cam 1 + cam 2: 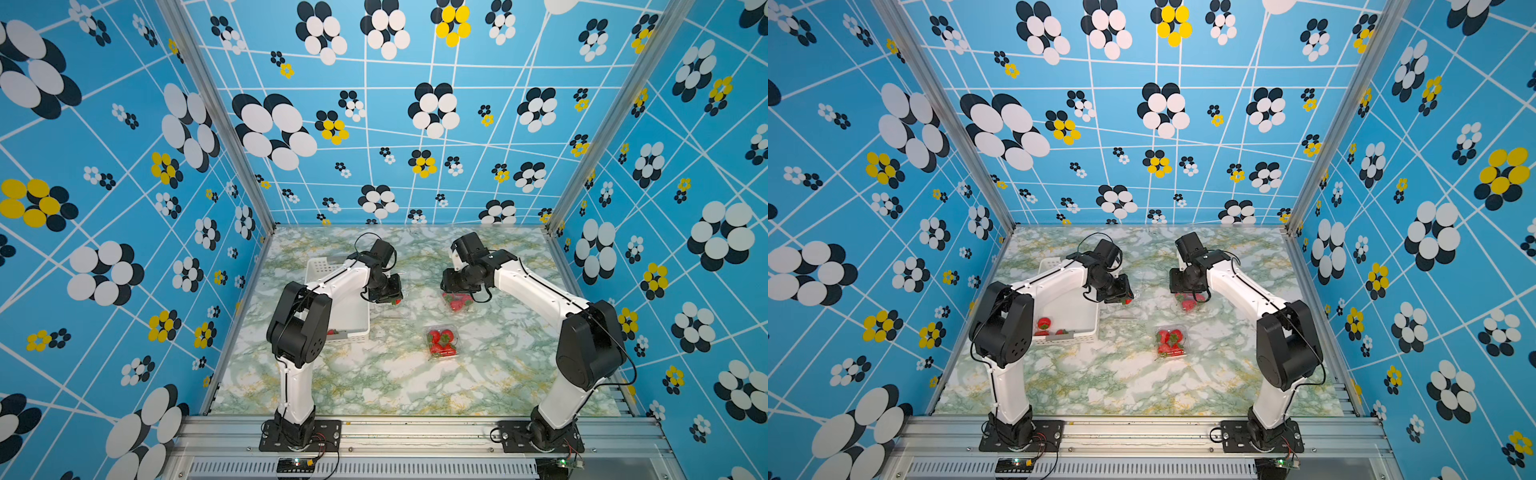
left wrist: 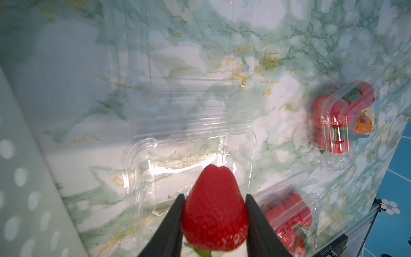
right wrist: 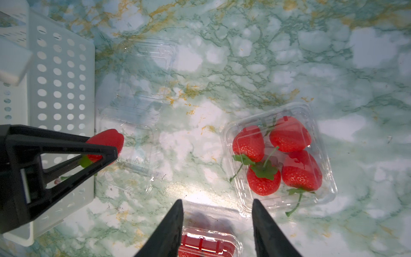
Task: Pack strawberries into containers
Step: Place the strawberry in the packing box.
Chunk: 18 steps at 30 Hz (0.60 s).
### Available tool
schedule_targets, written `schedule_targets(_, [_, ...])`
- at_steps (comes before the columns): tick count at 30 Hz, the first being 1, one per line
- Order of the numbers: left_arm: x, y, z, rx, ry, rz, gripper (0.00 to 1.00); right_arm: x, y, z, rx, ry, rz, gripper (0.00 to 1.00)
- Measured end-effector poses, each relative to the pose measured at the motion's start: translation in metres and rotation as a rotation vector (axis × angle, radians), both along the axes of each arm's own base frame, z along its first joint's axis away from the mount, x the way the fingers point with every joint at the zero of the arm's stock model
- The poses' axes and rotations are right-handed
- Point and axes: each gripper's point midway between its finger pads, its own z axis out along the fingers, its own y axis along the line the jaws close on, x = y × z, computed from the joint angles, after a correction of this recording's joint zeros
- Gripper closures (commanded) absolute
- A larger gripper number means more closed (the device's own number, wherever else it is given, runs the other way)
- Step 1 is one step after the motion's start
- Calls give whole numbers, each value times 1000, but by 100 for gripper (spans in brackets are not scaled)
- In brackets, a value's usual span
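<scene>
My left gripper brings the strawberry down between the container's sides next and releases it in the near half of the open clear container (image 1: pixel 389 313) (image 2: pixel 191 151), which lies empty below.
My left gripper (image 2: pixel 214 198) is shut on one red strawberry (image 2: pixel 214 207), tip pointing away. It hangs above an empty clear container (image 2: pixel 191 151) that lies open beside the basket. In both top views this gripper (image 1: pixel 392 300) (image 1: pixel 1126 300) is just right of the basket. My right gripper (image 3: pixel 218 201) stands open, jaws apart, low over a lidded container (image 3: pixel 206 242) of strawberries, at mid-table in a top view (image 1: pixel 457 302). Another container (image 3: pixel 322 195) holds several strawberries (image 3: pixel 289 133) and sits nearer the front (image 1: pixel 442 341).
The white perforated basket (image 1: pixel 353 328) stands at the left, partly under my left arm, with a few strawberries (image 1: pixel 1044 323) in its near end. Patterned blue walls enclose the marble table (image 1: pixel 374 386) on three sides.
</scene>
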Motion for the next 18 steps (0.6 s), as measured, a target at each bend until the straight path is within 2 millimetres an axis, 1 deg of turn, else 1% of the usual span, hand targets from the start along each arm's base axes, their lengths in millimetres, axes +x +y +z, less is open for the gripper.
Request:
schedule_targets(9, [-2, 0, -24, 28, 42, -2, 68, 0, 0, 0, 6, 4, 1, 49])
schedule_targets(12, [-2, -1, -28, 30, 44, -4, 60, -1, 0, 0, 6, 5, 1, 48])
schedule_targets(13, [-1, -2, -29, 33, 42, -5, 55, -1, 0, 0, 6, 4, 1, 48])
schedule_targets(14, [-1, -2, -29, 33, 41, -7, 47, -1, -1, 0, 7, 3, 1, 48])
schedule_targets(15, [-2, -3, -29, 36, 40, -7, 45, -2, -1, -1, 7, 5, 1, 47])
schedule_targets(16, [-1, -3, -29, 38, 35, -10, 44, -3, -1, -2, 7, 8, 3, 47])
schedule_targets(18, [0, -4, -29, 40, 27, -15, 40, -4, -1, -2, 8, 9, 3, 46])
